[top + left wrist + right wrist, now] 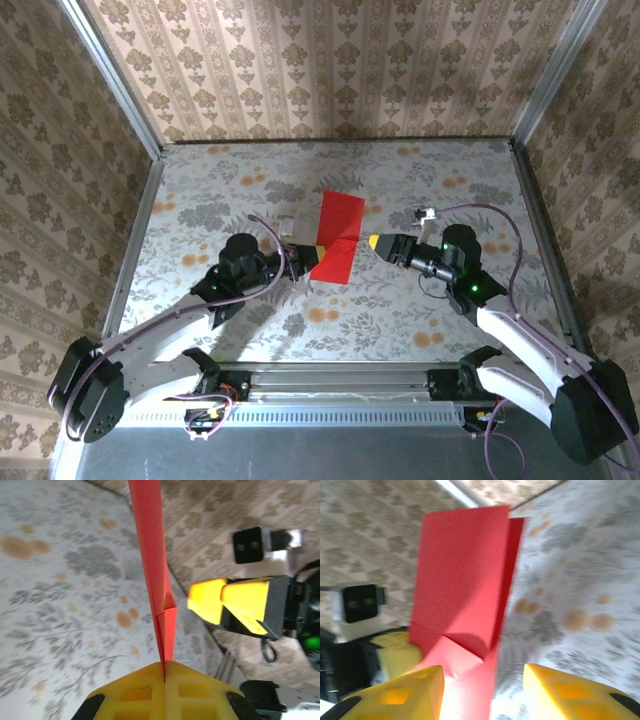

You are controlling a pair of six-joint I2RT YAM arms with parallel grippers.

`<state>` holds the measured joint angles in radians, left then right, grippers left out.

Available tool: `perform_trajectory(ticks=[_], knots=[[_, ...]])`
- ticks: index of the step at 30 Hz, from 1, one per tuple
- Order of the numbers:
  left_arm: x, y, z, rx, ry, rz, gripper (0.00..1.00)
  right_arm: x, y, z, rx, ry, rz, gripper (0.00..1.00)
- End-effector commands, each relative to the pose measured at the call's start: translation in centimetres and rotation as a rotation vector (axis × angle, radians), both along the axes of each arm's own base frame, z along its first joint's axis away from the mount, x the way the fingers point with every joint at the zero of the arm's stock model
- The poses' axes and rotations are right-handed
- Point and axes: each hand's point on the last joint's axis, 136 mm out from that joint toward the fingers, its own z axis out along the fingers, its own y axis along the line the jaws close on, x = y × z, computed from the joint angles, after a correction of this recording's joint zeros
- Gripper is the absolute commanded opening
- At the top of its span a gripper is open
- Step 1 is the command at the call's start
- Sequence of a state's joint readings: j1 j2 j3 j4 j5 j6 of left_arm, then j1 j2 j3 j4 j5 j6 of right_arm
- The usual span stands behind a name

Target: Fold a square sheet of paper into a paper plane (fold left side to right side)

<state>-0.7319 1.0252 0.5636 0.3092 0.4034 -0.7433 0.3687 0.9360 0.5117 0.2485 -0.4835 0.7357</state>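
Observation:
The paper is raised, and the table is below it. My left gripper will next turn its fingers down, then lower the paper flat onto the table to let go of it.
The red sheet of paper is folded into a long doubled strip with an angled flap near its lower end. It is held in the air over the middle of the table. My left gripper is shut on the strip's left long edge. In the left wrist view its yellow fingertips pinch the paper edge-on. My right gripper stands open just right of the paper. In the right wrist view the sheet rises between and beyond my right gripper's spread jaws, apart from them. The paper plane is the folded red sheet in my left gripper.
The floral table is ringed by metal rails and wallpapered walls. A small white camera mount on my left gripper is just left of the paper. Purple cables loop over both arms.

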Motion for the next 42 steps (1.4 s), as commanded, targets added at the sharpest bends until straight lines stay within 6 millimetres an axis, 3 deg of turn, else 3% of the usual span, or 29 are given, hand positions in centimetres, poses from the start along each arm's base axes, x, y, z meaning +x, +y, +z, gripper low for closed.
perform_trajectory(ticks=[1,5,9,14,18,25,30,42], knots=[[0.4,2.9,-3.0,0.325,-0.012,0.081,0.00,-0.5,-3.8,-4.8,-0.290,0.150,-0.132,0.50],[1.1,6.2,-5.0,0.711,-0.043,0.174,0.00,-0.9,-7.5,-7.5,-0.500,0.256,-0.253,0.55],[2.1,9.0,-6.0,1.102,-0.101,0.282,0.00,-1.1,-9.1,-8.4,-0.564,0.280,-0.310,0.59],[2.9,9.0,-6.1,1.433,-0.202,0.361,0.00,-1.0,-9.6,-8.8,-0.557,0.291,-0.347,0.61],[3.0,8.4,-6.7,1.577,-0.230,0.421,0.00,-1.0,-10.1,-8.8,-0.546,0.297,-0.371,0.62],[1.7,6.2,-12.0,1.528,-0.080,0.353,0.00,-1.1,-10.9,-8.2,-0.528,0.288,-0.399,0.64],[0.7,3.2,-15.3,1.403,0.034,0.271,0.00,-1.2,-10.7,-8.2,-0.511,0.291,-0.384,0.66],[-0.6,-2.3,-17.7,1.051,0.240,0.168,0.00,-1.0,-8.7,-9.4,-0.439,0.328,-0.290,0.66]])
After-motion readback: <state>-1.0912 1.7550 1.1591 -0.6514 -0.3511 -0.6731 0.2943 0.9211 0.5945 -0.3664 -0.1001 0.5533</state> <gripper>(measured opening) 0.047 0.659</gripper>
